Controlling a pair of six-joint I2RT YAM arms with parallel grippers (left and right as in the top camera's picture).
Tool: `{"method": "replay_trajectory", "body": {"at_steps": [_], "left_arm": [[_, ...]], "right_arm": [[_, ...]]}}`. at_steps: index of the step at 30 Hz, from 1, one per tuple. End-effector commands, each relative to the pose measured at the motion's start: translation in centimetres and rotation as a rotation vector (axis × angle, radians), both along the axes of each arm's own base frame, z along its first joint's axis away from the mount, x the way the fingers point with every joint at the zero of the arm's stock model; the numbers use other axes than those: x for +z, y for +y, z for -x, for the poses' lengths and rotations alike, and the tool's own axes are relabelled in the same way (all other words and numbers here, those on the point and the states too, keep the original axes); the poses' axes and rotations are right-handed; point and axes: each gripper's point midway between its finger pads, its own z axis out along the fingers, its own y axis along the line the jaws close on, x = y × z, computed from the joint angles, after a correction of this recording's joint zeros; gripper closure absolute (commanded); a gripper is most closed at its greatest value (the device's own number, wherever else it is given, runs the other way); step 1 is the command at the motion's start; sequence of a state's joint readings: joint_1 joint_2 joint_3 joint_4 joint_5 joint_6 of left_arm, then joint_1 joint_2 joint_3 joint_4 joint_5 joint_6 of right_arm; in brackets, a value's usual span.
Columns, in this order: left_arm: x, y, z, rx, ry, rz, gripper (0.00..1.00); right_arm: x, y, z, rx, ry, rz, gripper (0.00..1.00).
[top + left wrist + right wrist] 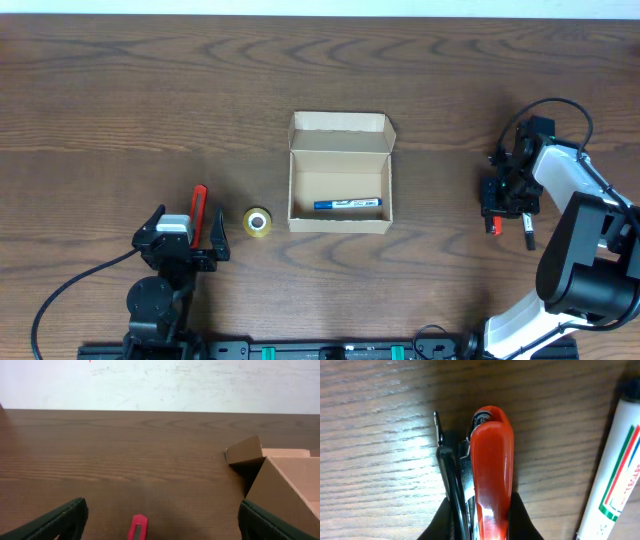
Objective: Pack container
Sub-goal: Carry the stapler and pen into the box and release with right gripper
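Observation:
The right gripper lifts the red and black tool [490, 470] over the container [340, 215] next while turning, then lowers it beyond the blue pen, where the container's bare bottom shows.
The tan cardboard container [340, 215] stands open at the table's middle, its flap lid [341, 136] raised at the far side. A blue pen [348, 204] lies inside. The box corner also shows in the left wrist view [285, 485]. My right gripper [500, 205] is to the right of the box, shut on a red and black stapler-like tool [490, 470] close to the table. A white marker [615, 475] lies right beside it. My left gripper [190, 228] is open and empty at the front left, with a red cutter [138, 528] between its fingers on the table.
A small yellow tape roll [257, 222] lies between the left gripper and the box. The red cutter [198, 205] points away from the front edge. The marker [527, 232] lies just right of the right gripper. A pale wall runs along the table's far edge.

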State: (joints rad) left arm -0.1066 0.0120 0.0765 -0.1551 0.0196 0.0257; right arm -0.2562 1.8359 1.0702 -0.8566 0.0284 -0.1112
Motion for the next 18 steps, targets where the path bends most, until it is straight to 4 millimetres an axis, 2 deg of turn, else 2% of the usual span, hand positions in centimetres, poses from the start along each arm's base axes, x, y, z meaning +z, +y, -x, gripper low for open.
{"method": "replay_trajectory", "body": {"at_steps": [1, 6, 9, 13, 15, 18], "left_arm": [[-1.3, -0.1, -0.1, -0.004, 0.023, 0.006, 0.05], [-1.2, -0.1, -0.1, -0.005, 0.02, 0.006, 0.05], [-1.2, -0.1, -0.1, -0.005, 0.02, 0.007, 0.05], [-1.2, -0.1, -0.1, -0.005, 0.02, 0.006, 0.05], [-1.2, -0.1, -0.1, -0.005, 0.02, 0.006, 0.05], [-1.2, -0.1, -0.1, -0.005, 0.02, 0.007, 0.05]], "right_arm": [[-1.5, 1.7, 0.7, -0.009, 0.021, -0.092, 0.99], [-0.6, 3.3, -0.7, 0.002, -0.04, -0.164, 0.99], [1.3, 4.5, -2.4, 0.034, -0.112, -0.194, 0.99], [5.7, 6.9, -5.4, 0.12, -0.264, -0.22, 0.99], [8.7, 8.7, -6.8, 0.198, -0.354, -0.235, 0.99], [13.1, 12.5, -8.1, 0.365, -0.479, -0.258, 0.99]]}}
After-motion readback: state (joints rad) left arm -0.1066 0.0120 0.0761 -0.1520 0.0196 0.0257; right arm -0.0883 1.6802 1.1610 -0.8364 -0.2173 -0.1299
